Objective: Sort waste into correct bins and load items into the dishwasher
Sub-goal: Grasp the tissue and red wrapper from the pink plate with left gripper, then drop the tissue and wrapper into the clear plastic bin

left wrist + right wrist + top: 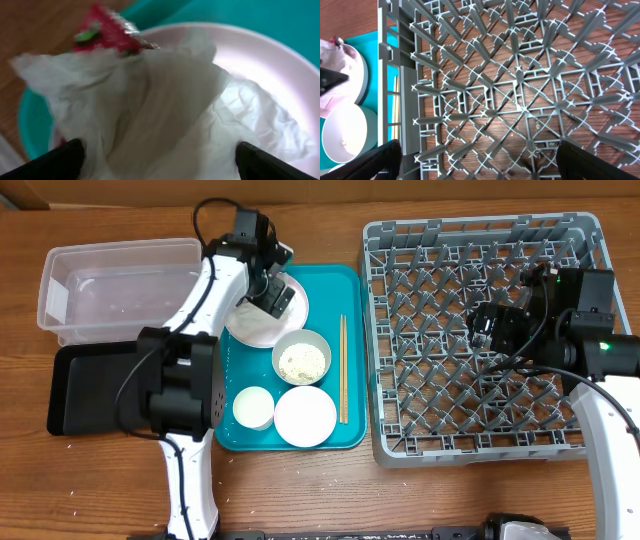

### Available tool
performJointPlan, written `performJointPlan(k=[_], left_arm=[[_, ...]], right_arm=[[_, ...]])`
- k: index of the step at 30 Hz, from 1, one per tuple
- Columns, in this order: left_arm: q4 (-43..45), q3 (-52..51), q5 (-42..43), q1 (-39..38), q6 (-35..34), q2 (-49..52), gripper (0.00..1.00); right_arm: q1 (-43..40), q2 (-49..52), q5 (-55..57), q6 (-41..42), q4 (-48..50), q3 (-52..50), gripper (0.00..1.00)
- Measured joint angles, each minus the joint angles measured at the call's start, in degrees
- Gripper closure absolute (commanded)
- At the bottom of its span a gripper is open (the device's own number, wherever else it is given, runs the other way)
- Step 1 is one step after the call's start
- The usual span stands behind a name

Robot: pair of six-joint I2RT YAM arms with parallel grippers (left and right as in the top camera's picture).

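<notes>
My left gripper's open fingers already hang on either side of the crumpled white napkin's bunched paper. I will lower my left gripper onto the napkin next and close.
A crumpled white napkin (165,100) with a red scrap (107,32) lies on the pale pink plate (270,65) at the back of the teal tray (350,280). My left gripper (275,292) hangs right over it, open, with the black fingertips (55,160) on either side of the paper. On the tray also sit a white bowl (302,358) holding rice crumbs, a small white cup (253,407), an empty white bowl (305,416) and two chopsticks (343,370). My right gripper (490,325) is open and empty above the grey dish rack (520,100).
A clear plastic tub (110,280) stands at the far left with a black tray (90,385) in front of it. The dish rack (480,330) fills the right side of the table. A few white crumbs (70,442) lie on the wood at the front left.
</notes>
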Motion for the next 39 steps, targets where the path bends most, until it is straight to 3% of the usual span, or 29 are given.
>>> performJointPlan(k=[5, 7, 9, 11, 12, 18, 22, 30, 34, 39], left_arm=[[-1.9, 0.3, 0.9, 0.0, -0.1, 1.5, 0.11], [-2.3, 0.3, 1.3, 0.0, -0.1, 1.5, 0.37], [-2.7, 0.3, 1.4, 0.0, -0.1, 1.5, 0.72], [-2.8, 0.3, 1.5, 0.0, -0.1, 1.6, 0.93], [-2.8, 0.3, 1.5, 0.0, -0.3, 1.6, 0.96], [-3.0, 0.3, 1.5, 0.0, -4.9, 1.6, 0.96], [-9.3, 4.1, 1.5, 0.0, -10.8, 1.8, 0.96], [-29.7, 30.8, 1.7, 1.0, -22.0, 2.8, 0.96], [-35.5, 43.1, 0.4, 5.3, -32.1, 2.0, 0.96], [-39.0, 44.3, -2.9, 14.7, -48.9, 2.1, 0.96]], right_arm=[[0.0, 0.0, 0.0, 0.0, 0.0, 0.0, 0.00], [0.0, 0.0, 0.0, 0.0, 0.2, 0.0, 0.00], [0.0, 0.0, 0.0, 0.0, 0.3, 0.0, 0.00], [0.0, 0.0, 0.0, 0.0, 0.3, 0.0, 0.00], [0.0, 0.0, 0.0, 0.0, 0.4, 0.0, 0.00], [0.0, 0.0, 0.0, 0.0, 0.3, 0.0, 0.00], [0.0, 0.0, 0.0, 0.0, 0.3, 0.0, 0.00], [0.0, 0.0, 0.0, 0.0, 0.4, 0.0, 0.00], [0.0, 0.0, 0.0, 0.0, 0.7, 0.0, 0.00], [0.0, 0.0, 0.0, 0.0, 1.0, 0.0, 0.00]])
